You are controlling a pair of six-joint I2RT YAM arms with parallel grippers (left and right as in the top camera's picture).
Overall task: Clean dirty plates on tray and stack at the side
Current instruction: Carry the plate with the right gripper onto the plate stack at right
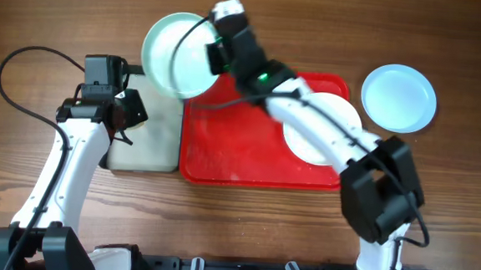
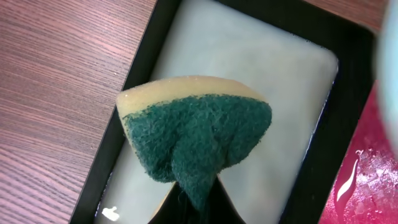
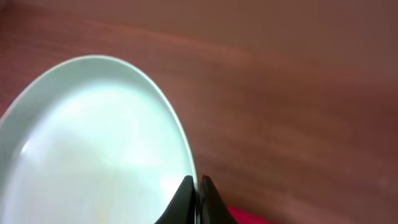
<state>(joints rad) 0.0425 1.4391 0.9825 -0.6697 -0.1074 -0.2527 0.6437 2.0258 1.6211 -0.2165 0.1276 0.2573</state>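
Observation:
I will next carry this pale green plate over the light blue plate [image 1: 399, 98], lower it and let go, because that one lies to the right of my right gripper in the overhead view.
My right gripper [image 1: 215, 56] is shut on the rim of a pale turquoise plate [image 1: 175, 56] and holds it lifted and tilted past the red tray's [image 1: 231, 155] far left corner; in the right wrist view the plate [image 3: 93, 149] fills the left and the fingers [image 3: 196, 186] pinch its edge. A white plate [image 1: 307, 143] lies on the tray's right part, partly under the right arm. Another pale turquoise plate [image 1: 399, 96] lies on the table right of the tray. My left gripper [image 1: 124, 119] is shut on a yellow-and-green sponge [image 2: 193, 130] over the black-rimmed tray.
A small black-rimmed tray [image 1: 152, 146] with a pale inside stands just left of the red tray; the left wrist view shows its rim [image 2: 134, 68]. The red tray's edge [image 2: 367, 180] looks wet. Wooden table all around.

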